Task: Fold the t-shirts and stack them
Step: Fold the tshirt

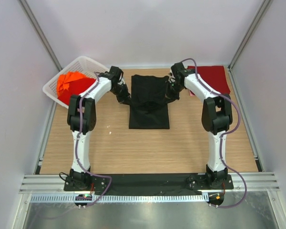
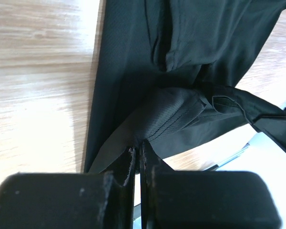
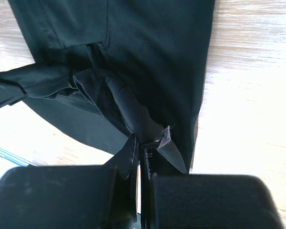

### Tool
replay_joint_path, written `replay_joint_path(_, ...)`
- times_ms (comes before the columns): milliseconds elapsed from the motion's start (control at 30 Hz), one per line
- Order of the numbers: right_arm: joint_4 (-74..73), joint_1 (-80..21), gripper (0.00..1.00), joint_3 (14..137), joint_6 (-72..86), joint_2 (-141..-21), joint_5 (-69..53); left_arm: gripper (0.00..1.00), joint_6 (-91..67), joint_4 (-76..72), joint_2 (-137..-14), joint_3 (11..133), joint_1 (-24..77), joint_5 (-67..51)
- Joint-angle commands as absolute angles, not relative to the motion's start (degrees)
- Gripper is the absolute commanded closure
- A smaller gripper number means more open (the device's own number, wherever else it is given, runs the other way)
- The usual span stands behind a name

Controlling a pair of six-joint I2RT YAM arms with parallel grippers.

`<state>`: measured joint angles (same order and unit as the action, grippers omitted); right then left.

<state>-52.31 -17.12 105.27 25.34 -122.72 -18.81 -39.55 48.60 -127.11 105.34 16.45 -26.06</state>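
Note:
Because the pinched cloth is still raised above the flat black t-shirt, I need to lower my right gripper toward the shirt's side edge [image 1: 166, 103] [image 3: 185, 130] below and release it there.
A black t-shirt [image 1: 149, 102] lies partly folded on the wooden table, its middle part lifted between both arms. My left gripper [image 1: 126, 98] is shut on the shirt's left edge; the left wrist view shows the black t-shirt [image 2: 176, 114] bunched and pinched at the left gripper [image 2: 138, 149]. My right gripper [image 1: 170, 97] is shut on the right edge; in the right wrist view the black t-shirt [image 3: 133, 57] folds into the right gripper [image 3: 143, 149]. Orange-red t-shirts [image 1: 74, 86] fill the basket. A dark red t-shirt [image 1: 211, 78] lies flat at the far right.
A white lattice basket [image 1: 86, 63] stands tilted at the far left corner. White walls enclose the table [image 1: 133, 152] on three sides. Metal rails run along the near edge by the arm bases.

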Motion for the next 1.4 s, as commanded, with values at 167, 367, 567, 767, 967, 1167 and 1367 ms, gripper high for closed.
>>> replay_joint_path(167, -52.56, -16.26, 0.99, 108.54, 24.70, -124.80, -19.86, 1.00, -38.85, 49.57, -131.39, 112.41, 15.91, -30.32)
replay_joint_path(367, -52.21, -15.82, 0.99, 108.54, 24.08, -125.77, -20.39, 0.98, -38.85, 50.89, -133.59, 114.43, 15.73, -29.62)
replay_joint_path(567, -51.94, -15.03, 0.94, 110.38, 24.08, -127.88, -21.09, 0.94, -39.46, 51.15, -135.00, 115.83, 15.47, -29.44)
replay_joint_path(767, -54.75, -14.41, 0.82, 116.96, 23.56, -131.57, -21.98, 0.80, -40.34, 51.85, -135.35, 117.94, 14.68, -28.21)
replay_joint_path(967, -67.31, -14.15, 0.49, 131.91, 19.87, -134.48, -12.76, 0.57, -39.90, 53.35, -130.53, 120.94, 12.75, -25.84)
replay_joint_path(1167, -70.23, -17.48, 0.46, 124.39, 18.46, -126.84, -6.34, 0.52, -37.09, 55.73, -119.29, 112.79, 12.22, -23.73)
replay_joint_path(1367, -58.83, -25.73, 0.45, 107.24, 23.54, -116.55, -3.53, 0.53, -35.86, 50.90, -99.69, 86.90, 12.92, -24.87)
